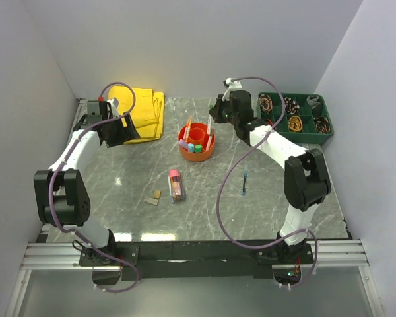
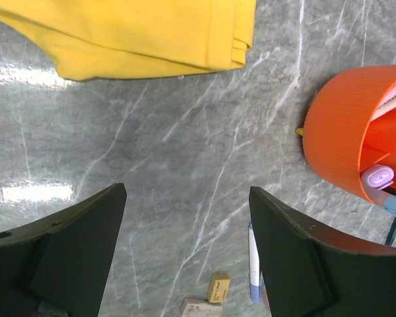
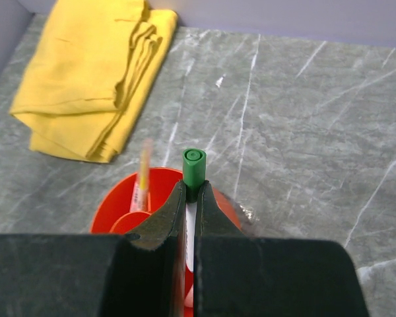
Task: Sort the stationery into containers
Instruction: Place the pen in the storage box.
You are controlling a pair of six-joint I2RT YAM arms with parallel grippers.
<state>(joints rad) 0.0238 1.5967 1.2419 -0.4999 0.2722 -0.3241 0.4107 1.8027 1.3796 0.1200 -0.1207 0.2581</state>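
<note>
Next, my right gripper brings the green-capped marker down into the organiser's open side section (image 1: 208,137) below the gripper and releases it, since the marker's tip already points downward there.
The orange organiser (image 1: 197,144) stands mid-table and holds an orange pen (image 3: 144,173), a lilac stick (image 2: 377,177) and other pens. My right gripper (image 3: 191,193) is shut on a white marker with a green cap (image 3: 193,166), held upright over the organiser's (image 3: 122,205) right rim; in the top view this gripper (image 1: 213,119) is at the bowl's back right. My left gripper (image 2: 188,198) is open and empty above bare table left of the organiser (image 2: 343,132), near the cloth (image 1: 122,132). A pink-capped clear tube (image 1: 176,185), two tan blocks (image 1: 154,197) and a blue pen (image 1: 245,181) lie on the table.
A folded yellow cloth (image 1: 145,112) lies at the back left. A green divided tray (image 1: 297,115) with small items sits at the back right. White walls close in the table on three sides. The tan blocks (image 2: 218,287) show below my left gripper, next to a white and blue stick (image 2: 253,261).
</note>
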